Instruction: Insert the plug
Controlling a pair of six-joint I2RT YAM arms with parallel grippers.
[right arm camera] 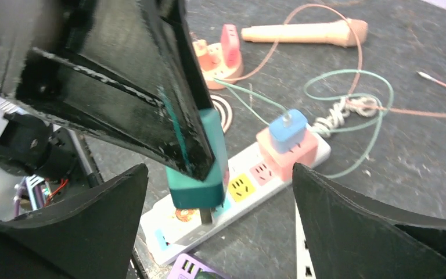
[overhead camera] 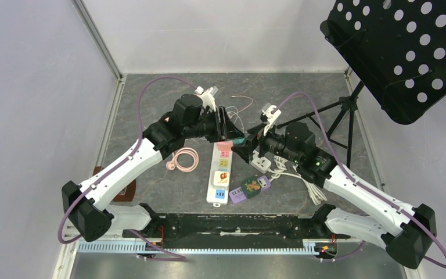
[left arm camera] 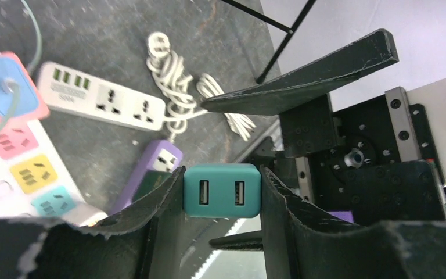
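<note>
My left gripper brings the plug down and to the right in the top view into the second power strip's socket beside the green ports next, since that socket stands empty.
The plug (left arm camera: 222, 190) is a teal charger block with two USB ports. My left gripper (left arm camera: 222, 179) is shut on it, one finger pressed flat on each side. In the right wrist view the plug (right arm camera: 206, 186) hangs with its prongs pointing down, a little above the white power strip (right arm camera: 168, 224) with coloured sockets. My right gripper (right arm camera: 219, 170) stands wide open on either side of the plug, touching nothing. From above, both grippers meet over the strip's far half (overhead camera: 220, 171), left gripper (overhead camera: 226, 125) and right gripper (overhead camera: 245, 145) close together.
A pink adapter (right arm camera: 287, 152) with a blue plug fills the strip's far end. A second white strip (left arm camera: 101, 104), a purple adapter (overhead camera: 250, 187) and a white cable bundle (overhead camera: 302, 180) lie to the right. A coiled pink cable (overhead camera: 184, 158) lies left. A black music stand (overhead camera: 406, 52) overhangs the back right.
</note>
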